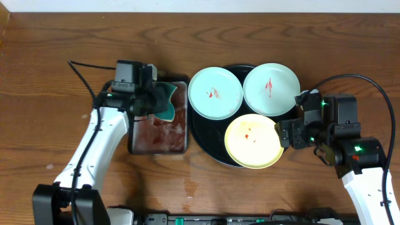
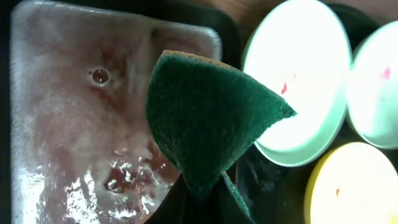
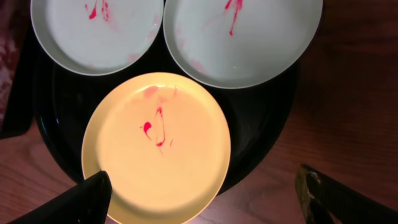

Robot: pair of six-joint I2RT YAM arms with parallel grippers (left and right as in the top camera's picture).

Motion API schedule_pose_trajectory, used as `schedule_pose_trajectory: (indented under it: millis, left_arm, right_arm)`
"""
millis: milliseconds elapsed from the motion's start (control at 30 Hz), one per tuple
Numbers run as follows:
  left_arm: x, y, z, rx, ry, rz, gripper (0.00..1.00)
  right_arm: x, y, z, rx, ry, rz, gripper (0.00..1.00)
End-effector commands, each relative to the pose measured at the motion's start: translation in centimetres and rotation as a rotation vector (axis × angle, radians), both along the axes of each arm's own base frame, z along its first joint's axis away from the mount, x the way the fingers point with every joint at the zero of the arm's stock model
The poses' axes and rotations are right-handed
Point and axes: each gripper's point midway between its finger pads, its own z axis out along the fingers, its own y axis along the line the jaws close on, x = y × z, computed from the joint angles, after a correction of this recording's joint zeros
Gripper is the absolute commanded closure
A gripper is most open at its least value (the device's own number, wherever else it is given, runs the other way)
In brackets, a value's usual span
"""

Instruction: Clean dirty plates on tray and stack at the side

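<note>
My right gripper will lower its open fingers until they are on both sides of the yellow plate's rim (image 1: 281,149) (image 3: 226,159) farthest from the metal pan, because that rim is clear of the mint-blue plates.
Three plates lie on the black tray (image 1: 206,134): a mint-blue plate (image 1: 215,92) at left, a mint-blue plate (image 1: 270,89) at right, and a yellow plate (image 1: 253,141) in front. All carry red sauce smears. My left gripper (image 1: 156,100) is shut on a green sponge (image 2: 208,118) above the metal pan's right side. My right gripper (image 1: 289,132) is open at the yellow plate's right edge; in the right wrist view its fingers flank the yellow plate (image 3: 157,146) and the tray rim (image 3: 261,152).
A rectangular metal pan (image 1: 159,134) with red-stained water stands left of the tray; it also shows in the left wrist view (image 2: 68,112). Bare wood tabletop (image 1: 75,31) lies around. Black cables run from both arms.
</note>
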Motion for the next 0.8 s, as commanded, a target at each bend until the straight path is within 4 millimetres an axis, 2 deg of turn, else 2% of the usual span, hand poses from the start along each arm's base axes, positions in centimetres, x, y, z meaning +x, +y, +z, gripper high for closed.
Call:
schedule_pose_trajectory:
  millis: [0,267,433,767]
  left_arm:
    - [-0.3,-0.2,1.6,-0.067,-0.048,-0.063,0.93]
    - [-0.5,-0.4,4.1,-0.319,-0.066,-0.100,0.93]
    - [-0.4,0.9,4.8,-0.376,-0.078,-0.073,0.93]
    - [-0.3,1.8,5.3,-0.417,-0.089,-0.055,0.93]
  right_arm:
    - [0.2,0.4,0.7,0.004,-0.018,0.023,0.08]
    - [0.1,0.4,0.7,0.004,-0.016,0.023,0.08]
    - [0.1,0.4,0.6,0.004,-0.015,0.023,0.08]
    - [0.1,0.4,0.6,0.004,-0.015,0.023,0.06]
